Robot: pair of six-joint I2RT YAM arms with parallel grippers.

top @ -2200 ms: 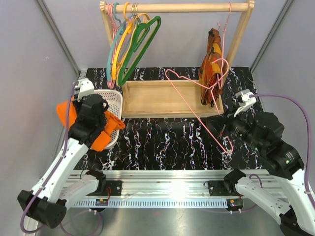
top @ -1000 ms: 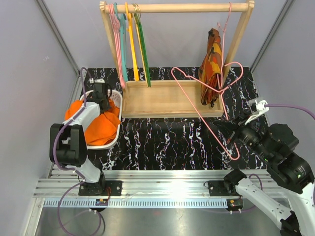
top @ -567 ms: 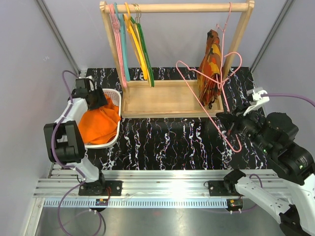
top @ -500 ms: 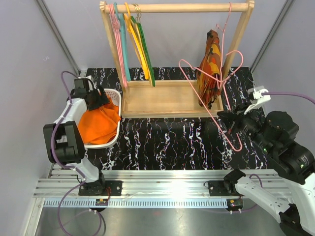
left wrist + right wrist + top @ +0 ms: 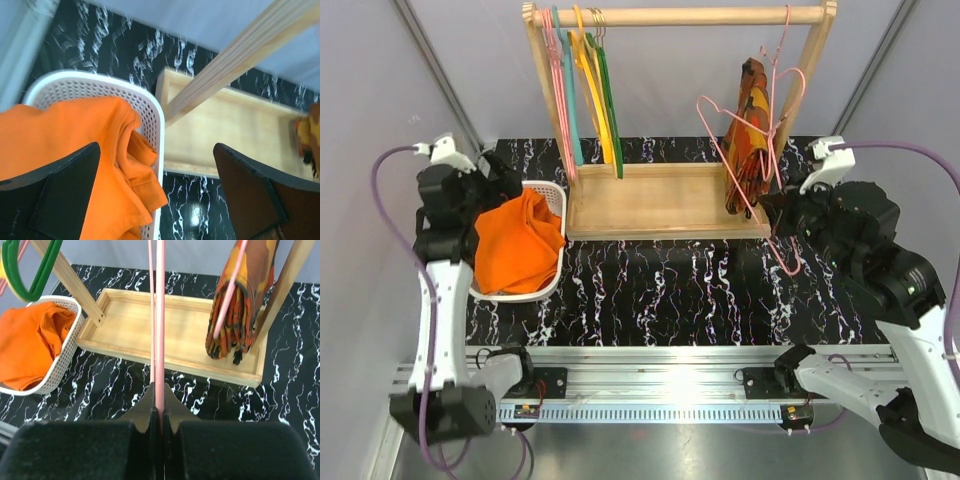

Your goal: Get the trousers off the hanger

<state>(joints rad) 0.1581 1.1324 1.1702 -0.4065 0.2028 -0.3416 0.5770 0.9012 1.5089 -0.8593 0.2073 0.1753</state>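
Note:
The hanger hangs bare, so my right gripper will next rise outward and left in the top view toward the rack's top bar's empty part to release it.
The bright orange trousers lie bunched in a white basket, free of any hanger; they also show in the left wrist view and the right wrist view. My left gripper hovers above the basket's far end, open and empty. The bare pink wire hanger hangs tilted in the air in front of the rack's right side. My right gripper is shut on its lower wires, which run straight up between the fingers.
A wooden rack with a tray base stands at the back. Pink, teal, yellow and green hangers hang at its left end. A camouflage-patterned garment hangs on another pink hanger at the right post.
My left gripper opened, let go of the trousers in the basket and lifted back to the left. My right arm carried the pink hanger up and toward the rack.

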